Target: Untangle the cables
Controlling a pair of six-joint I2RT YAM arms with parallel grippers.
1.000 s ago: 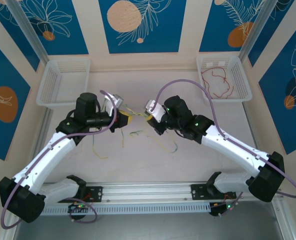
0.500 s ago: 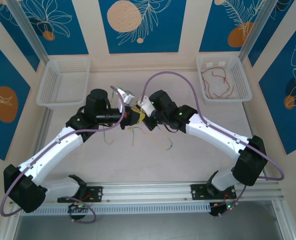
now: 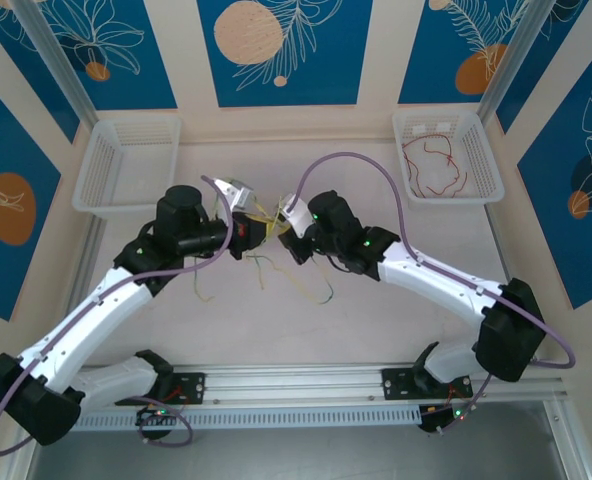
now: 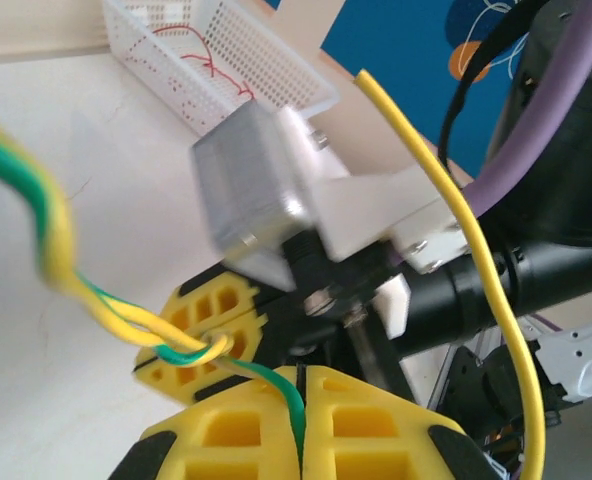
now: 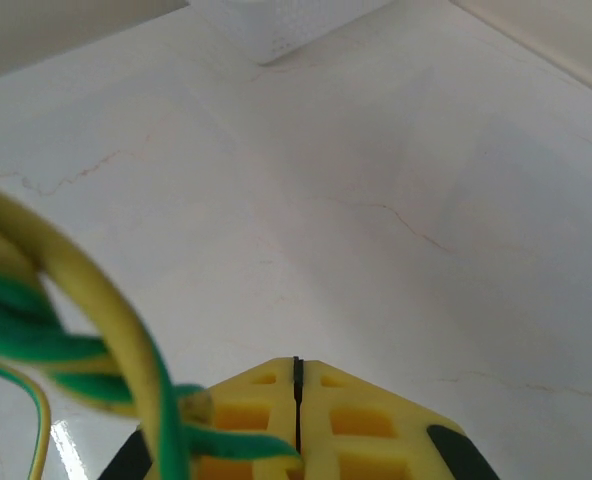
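Note:
The left gripper should pull its green cable away from the right gripper, toward the empty white basket (image 3: 131,165), before it opens.
The cables (image 3: 267,226) hang as a green and pale yellow tangle between my two grippers above the table's middle, and loose ends (image 3: 319,290) trail down onto the tabletop. My left gripper (image 3: 246,233) is shut on a green cable (image 4: 290,396), which runs into the seam of the jaws (image 4: 302,388). A twisted green and yellow pair (image 4: 106,312) leads from there to the right gripper's yellow fingers (image 4: 188,322). My right gripper (image 3: 289,240) is shut too, with a green cable (image 5: 246,446) entering its seam (image 5: 298,378). A red cable (image 3: 431,166) lies in the right basket.
A white basket (image 3: 488,170) stands at the back right and another white basket (image 3: 94,170) at the back left. A loose yellow cable end (image 4: 466,230) arcs in front of the right arm's camera housing (image 4: 251,190). Lilac-grey arm cables loop above both arms.
The grippers closed in on each other over the table's middle, then drew a little apart, the left one shifting back leftwards. The tangle stays held between them.

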